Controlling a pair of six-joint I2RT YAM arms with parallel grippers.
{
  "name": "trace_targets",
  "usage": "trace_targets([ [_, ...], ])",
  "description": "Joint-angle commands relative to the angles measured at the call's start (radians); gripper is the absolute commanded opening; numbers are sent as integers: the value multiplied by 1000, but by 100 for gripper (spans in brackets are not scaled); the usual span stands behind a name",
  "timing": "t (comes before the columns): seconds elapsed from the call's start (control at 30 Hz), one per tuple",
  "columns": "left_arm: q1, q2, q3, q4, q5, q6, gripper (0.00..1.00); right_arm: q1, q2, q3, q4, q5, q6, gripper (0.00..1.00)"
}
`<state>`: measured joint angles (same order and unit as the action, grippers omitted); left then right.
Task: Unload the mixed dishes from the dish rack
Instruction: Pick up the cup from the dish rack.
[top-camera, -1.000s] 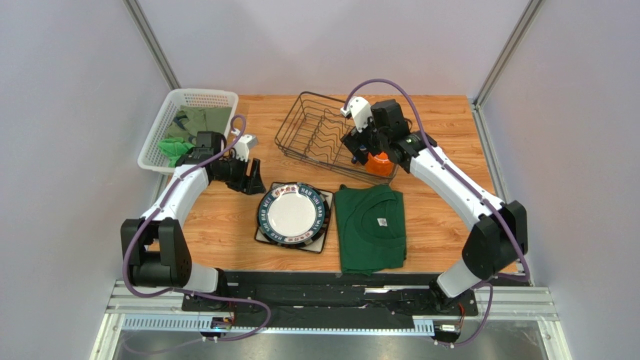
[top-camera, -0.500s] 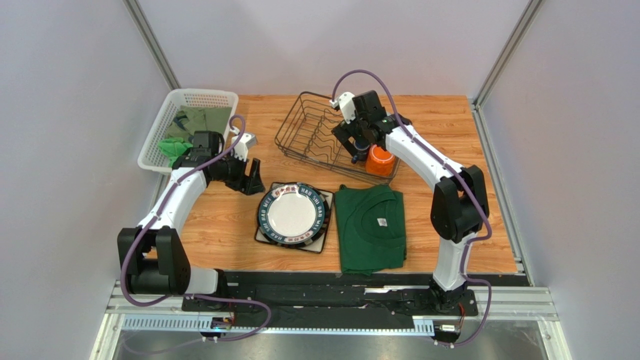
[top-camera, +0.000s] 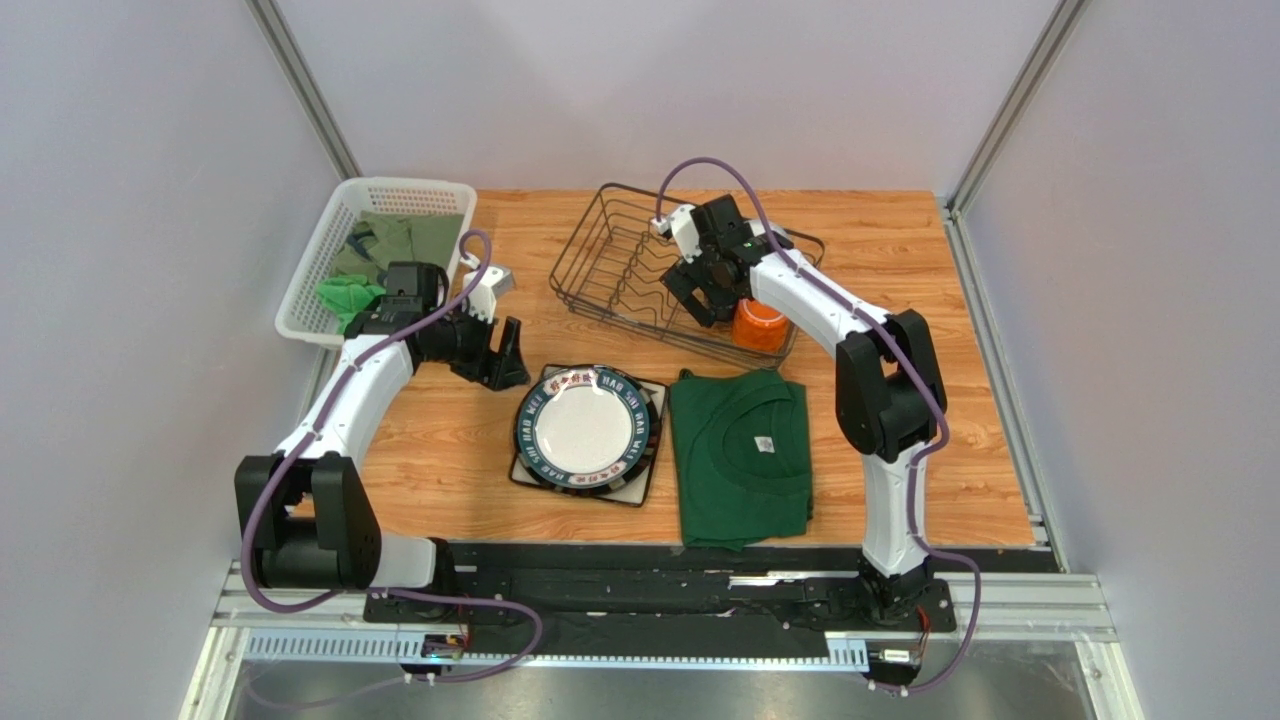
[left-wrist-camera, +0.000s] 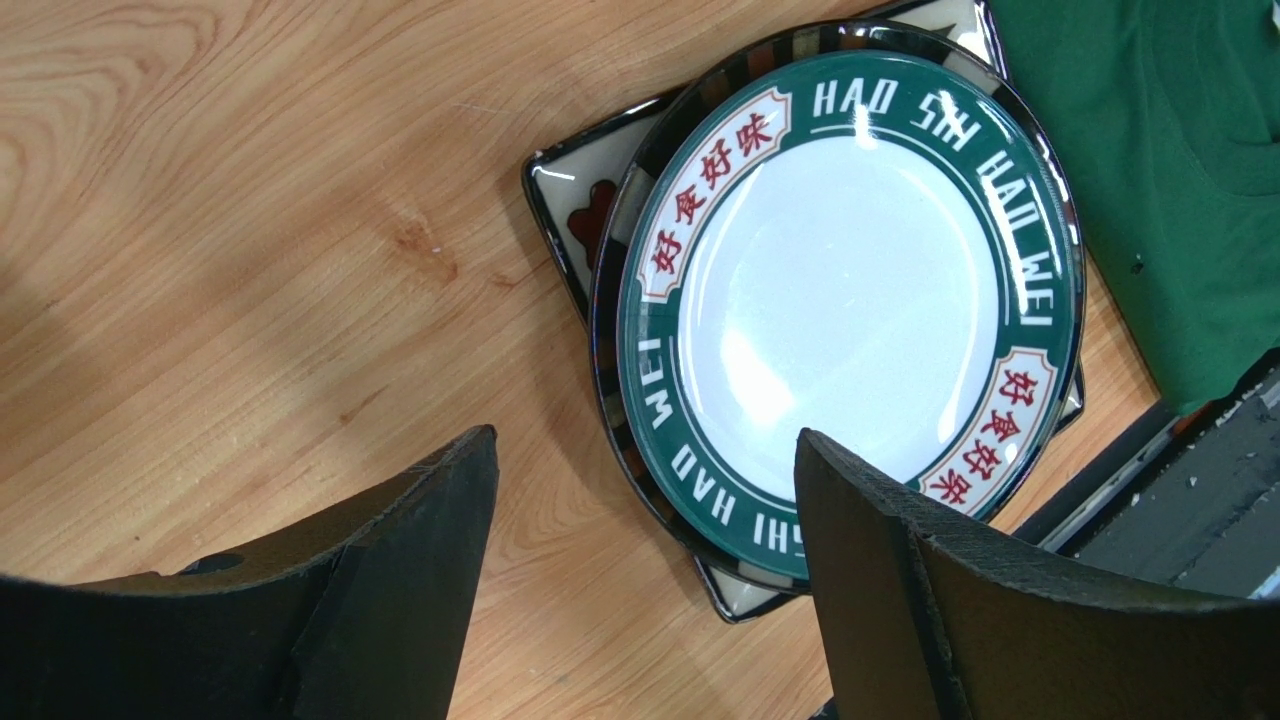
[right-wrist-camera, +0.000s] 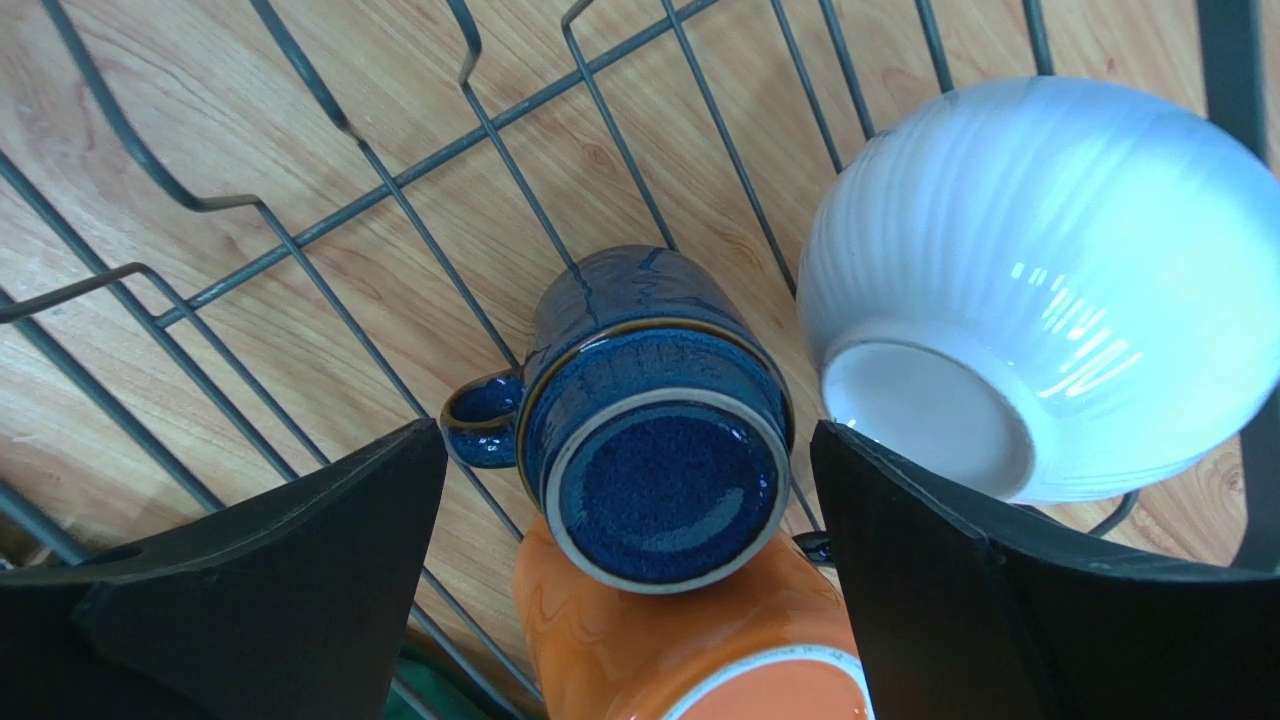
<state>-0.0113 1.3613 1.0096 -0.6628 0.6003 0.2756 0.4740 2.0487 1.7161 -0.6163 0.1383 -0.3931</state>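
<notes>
My right gripper's open fingers are already on both sides of the mug, so next I should lower that gripper a little around the dark blue mug's upturned base (right-wrist-camera: 669, 491) and close across it.
The dish rack (top-camera: 595, 252) stands at the back middle of the table. My right gripper (top-camera: 700, 296) hangs open inside it. In the right wrist view its fingers straddle an upside-down dark blue mug (right-wrist-camera: 657, 431) without touching it. That mug leans against an orange mug (right-wrist-camera: 691, 653), beside an upturned white bowl (right-wrist-camera: 1052, 270). A round dark-rimmed plate (top-camera: 586, 426) lies on the square plate (left-wrist-camera: 577, 177) on the table. My left gripper (top-camera: 504, 357) is open and empty just left of them, low over the wood (left-wrist-camera: 646, 440).
A white perforated basket (top-camera: 349, 222) with green cloth sits at the back left. A folded green shirt (top-camera: 741, 458) lies right of the plates. The rack's wavy wires (right-wrist-camera: 376, 165) run under and around the mugs.
My right gripper has moved down into the rack, over the blue mug. The left jaws have widened slightly; that arm has hardly moved.
</notes>
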Motion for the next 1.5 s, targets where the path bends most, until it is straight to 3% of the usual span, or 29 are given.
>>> trace_targets([
  [0.0, 4, -13, 37, 14, 13, 17, 80, -14, 25, 62, 6, 17, 7, 99],
  [0.37, 4, -5, 34, 20, 19, 19, 81, -23, 93, 108, 7, 3, 22, 94],
  [0.57, 4, -7, 32, 22, 24, 19, 81, -29, 85, 99, 15, -11, 36, 80],
  [0.7, 4, -2, 30, 25, 26, 19, 80, -31, 62, 89, 18, -14, 39, 66],
  [1.07, 4, -8, 41, 22, 53, 19, 80, -31, -12, 135, -28, -54, 66, 52],
  [1.2, 5, -19, 43, 23, 84, 23, 80, -29, -35, 161, -42, -77, 88, 41],
  [1.47, 5, -34, 55, 23, 153, 40, 80, -29, -96, 192, -54, -180, 134, 38],
])
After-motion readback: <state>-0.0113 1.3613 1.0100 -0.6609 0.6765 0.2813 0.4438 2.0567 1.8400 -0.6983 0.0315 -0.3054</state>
